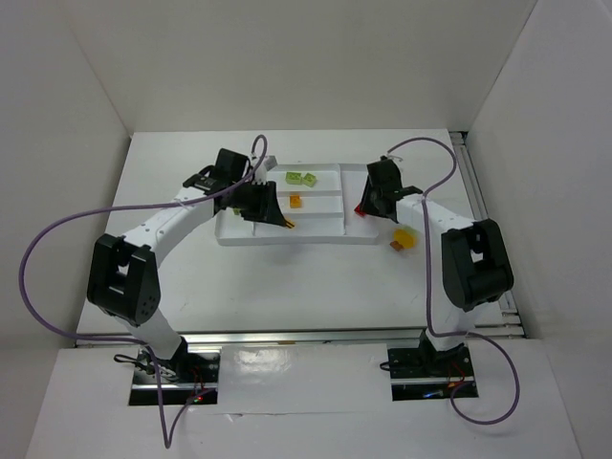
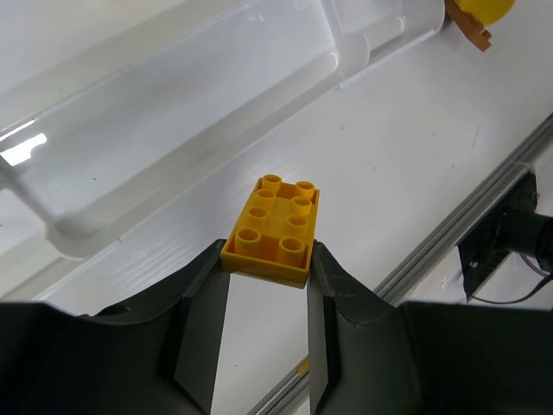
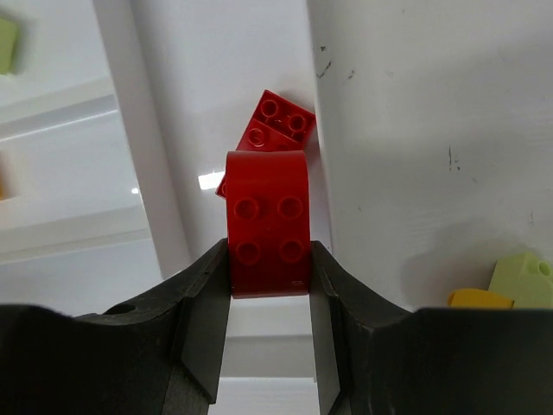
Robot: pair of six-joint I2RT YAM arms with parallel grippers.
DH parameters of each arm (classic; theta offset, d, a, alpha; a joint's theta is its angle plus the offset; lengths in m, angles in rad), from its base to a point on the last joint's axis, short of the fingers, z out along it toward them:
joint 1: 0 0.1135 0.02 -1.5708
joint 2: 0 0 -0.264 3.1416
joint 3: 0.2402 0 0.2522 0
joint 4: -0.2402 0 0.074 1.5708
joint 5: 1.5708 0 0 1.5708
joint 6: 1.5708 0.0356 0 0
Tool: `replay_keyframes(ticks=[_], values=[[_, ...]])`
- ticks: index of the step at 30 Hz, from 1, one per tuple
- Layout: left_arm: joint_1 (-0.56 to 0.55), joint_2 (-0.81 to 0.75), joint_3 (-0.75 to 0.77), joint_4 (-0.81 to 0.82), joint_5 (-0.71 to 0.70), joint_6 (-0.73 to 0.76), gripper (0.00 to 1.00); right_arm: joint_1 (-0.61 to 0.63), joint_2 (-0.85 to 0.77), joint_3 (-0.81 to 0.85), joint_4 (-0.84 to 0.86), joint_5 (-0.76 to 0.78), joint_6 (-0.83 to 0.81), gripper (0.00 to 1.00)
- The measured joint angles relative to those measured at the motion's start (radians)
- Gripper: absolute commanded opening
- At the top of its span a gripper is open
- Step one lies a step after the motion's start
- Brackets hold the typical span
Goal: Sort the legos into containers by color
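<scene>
My left gripper will next move outward and then down to release the yellow-orange lego [image 2: 275, 226], because the section with the orange lego [image 2: 52, 39] is below and outward of that gripper.
My left gripper [image 2: 268, 255] is shut on a yellow-orange lego [image 2: 275, 226], studs up, by the near edge of the white tray [image 2: 216, 112]. From above, this gripper [image 1: 277, 215] hangs over the tray's [image 1: 320, 229] near left part. My right gripper [image 3: 270, 251] is shut on a red lego [image 3: 268, 229] above a second red lego [image 3: 278, 128] that lies in the tray's narrow right-end section. In the top view the right gripper [image 1: 363, 203] is at the tray's right end. Two lime green legos [image 1: 301, 178] and an orange lego [image 1: 295, 201] lie in middle sections.
On the table right of the tray lie a yellow lego [image 1: 407, 237] and a brownish lego [image 1: 396, 247]; the right wrist view shows a lime green lego [image 3: 525, 278] there too. White walls enclose the table. A metal rail [image 1: 335, 333] runs along the near edge.
</scene>
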Motion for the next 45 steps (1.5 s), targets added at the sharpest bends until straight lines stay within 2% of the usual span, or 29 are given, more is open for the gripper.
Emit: replay_keyframes(ticks=[2, 3, 4, 6, 8, 14, 21, 24, 25, 26, 28, 29, 31, 34, 37, 39, 41, 42, 45], values=[[0.000, 0.014, 0.016, 0.000, -0.021, -0.019, 0.00, 0.002, 0.012, 0.000, 0.001, 0.009, -0.011, 0.32], [0.000, 0.026, 0.027, 0.003, -0.029, -0.026, 0.00, 0.003, 0.014, 0.000, 0.002, 0.011, -0.015, 0.46], [-0.001, 0.042, 0.040, 0.007, -0.039, -0.040, 0.00, 0.003, 0.015, 0.004, 0.001, 0.011, -0.021, 0.72], [-0.001, 0.079, 0.071, 0.013, -0.060, -0.050, 0.00, 0.003, 0.022, 0.024, -0.005, 0.011, -0.031, 0.85], [-0.001, 0.126, 0.115, 0.015, -0.082, -0.066, 0.00, 0.004, 0.031, 0.055, -0.004, 0.012, -0.039, 0.91], [-0.002, 0.226, 0.211, 0.007, -0.212, -0.071, 0.00, 0.004, 0.000, 0.072, -0.010, 0.040, -0.051, 0.91], [-0.002, 0.312, 0.264, 0.001, -0.344, -0.094, 0.01, 0.004, -0.175, 0.027, -0.015, 0.051, -0.052, 0.90], [-0.002, 0.345, 0.283, -0.002, -0.393, -0.104, 0.29, 0.004, -0.226, -0.002, -0.013, 0.041, -0.051, 0.90], [-0.002, 0.351, 0.287, -0.002, -0.408, -0.113, 0.58, 0.004, -0.237, -0.018, -0.013, 0.036, -0.051, 0.90], [-0.002, 0.354, 0.288, -0.002, -0.421, -0.115, 0.70, 0.004, -0.246, -0.034, -0.013, 0.032, -0.048, 0.90], [-0.002, 0.355, 0.288, -0.004, -0.446, -0.121, 0.83, 0.004, -0.255, -0.064, -0.021, 0.027, -0.047, 0.90], [-0.002, 0.355, 0.290, -0.006, -0.457, -0.122, 0.93, 0.004, -0.257, -0.076, -0.024, 0.027, -0.047, 0.90], [-0.002, 0.355, 0.294, -0.005, -0.474, -0.125, 1.00, 0.004, -0.262, -0.098, -0.031, 0.024, -0.044, 0.90], [-0.004, 0.355, 0.295, -0.005, -0.492, -0.132, 1.00, 0.004, -0.276, -0.117, -0.057, 0.029, -0.039, 0.90], [-0.013, 0.349, 0.295, -0.013, -0.506, -0.132, 1.00, 0.004, -0.306, -0.121, -0.093, 0.058, -0.020, 0.84], [-0.023, 0.333, 0.296, -0.024, -0.514, -0.132, 1.00, 0.004, -0.335, -0.120, -0.124, 0.099, 0.009, 0.84], [-0.035, 0.301, 0.298, -0.038, -0.521, -0.134, 0.98, 0.004, -0.365, -0.120, -0.162, 0.148, 0.041, 0.83], [-0.044, 0.278, 0.302, -0.043, -0.521, -0.134, 0.94, 0.004, -0.376, -0.120, -0.184, 0.174, 0.062, 0.83], [-0.065, 0.202, 0.335, -0.048, -0.503, -0.130, 0.93, -0.009, -0.395, -0.121, -0.254, 0.235, 0.136, 0.83]])
